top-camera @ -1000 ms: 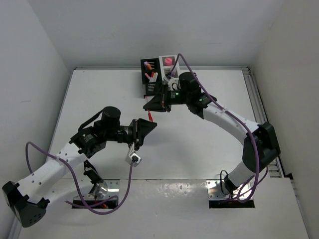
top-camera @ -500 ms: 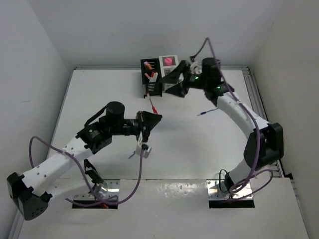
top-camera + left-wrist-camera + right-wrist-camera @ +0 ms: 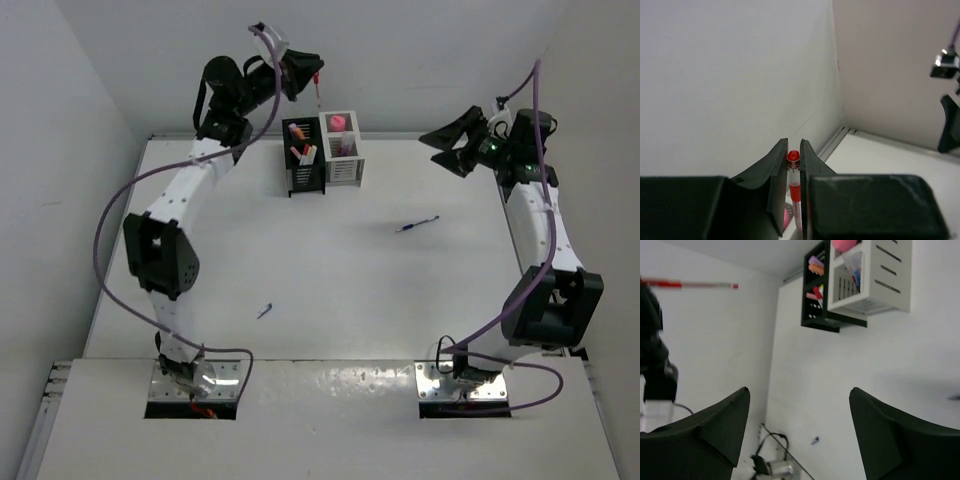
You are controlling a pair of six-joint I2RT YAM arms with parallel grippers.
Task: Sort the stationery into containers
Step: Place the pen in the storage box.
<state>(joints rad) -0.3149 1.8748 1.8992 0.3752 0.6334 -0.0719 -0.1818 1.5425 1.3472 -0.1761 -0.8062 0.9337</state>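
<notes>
The red pen hangs high, so the robot's left gripper will next lower the pen toward the white holder, over its near section (image 3: 342, 146) where slim pieces already stand.
My left gripper (image 3: 303, 73) is raised high at the back, shut on a thin red pen (image 3: 317, 92) that hangs point-down just above the containers. In the left wrist view the red pen (image 3: 793, 172) stands upright, clamped between the fingers. The black holder (image 3: 303, 160) and the white holder (image 3: 342, 158), joined together, stand at the table's far edge with several stationery pieces and a pink piece (image 3: 338, 122) inside. My right gripper (image 3: 452, 142) hovers open and empty at the back right. Its wrist view shows the black holder (image 3: 815, 300), the white holder (image 3: 880, 275) and the red pen (image 3: 690, 285).
A blue pen (image 3: 416, 225) lies on the table to the right of centre. A small blue bit (image 3: 264, 311) lies at the near left, and the right wrist view also shows this blue bit (image 3: 814, 440). White walls close in the back and both sides.
My left gripper closed on the red pen and carried it from mid-table up over the containers. My right gripper opened and drew back to the right; a blue pen now lies on the table.
</notes>
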